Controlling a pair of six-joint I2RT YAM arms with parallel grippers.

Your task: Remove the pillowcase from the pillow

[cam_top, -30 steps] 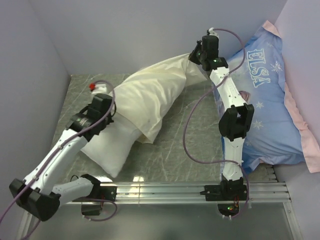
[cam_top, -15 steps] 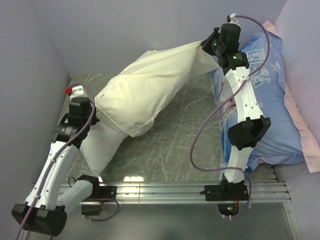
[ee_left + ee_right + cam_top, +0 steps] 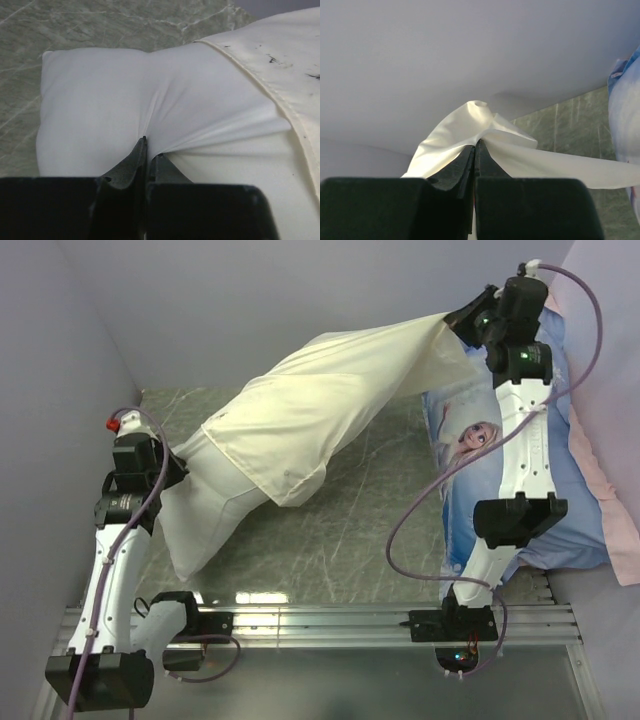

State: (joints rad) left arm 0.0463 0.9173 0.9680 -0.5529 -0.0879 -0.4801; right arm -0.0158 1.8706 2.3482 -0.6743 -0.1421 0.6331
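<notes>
The pillowcase covers the pillow's far part, so next the robot's left gripper will stay shut and carry the pillow away from the side over the marbled table top point(image 3: 284, 544) to let go.
The cream pillowcase point(image 3: 320, 405) hangs stretched in the air from upper right down to the left. My right gripper point(image 3: 462, 318) is shut on its closed end point(image 3: 477, 117), high near the back wall. The white pillow point(image 3: 205, 515) sticks out of the case's open hem point(image 3: 265, 87) at the lower left, its far part still inside. My left gripper point(image 3: 170, 468) is shut on a pinch of the pillow's white cover point(image 3: 95, 105), with folds running out from the fingertips point(image 3: 141, 145).
A large blue Elsa-printed pillow point(image 3: 560, 440) with a pink edge lies at the right, under my right arm. Grey walls close in on the left, back and right. The marbled table top point(image 3: 340, 540) ends at a metal rail point(image 3: 330, 620) in front.
My right gripper has pulled the pillowcase up and to the right. My left gripper has drawn the pillow left and nearer, so more white pillow shows outside the case.
</notes>
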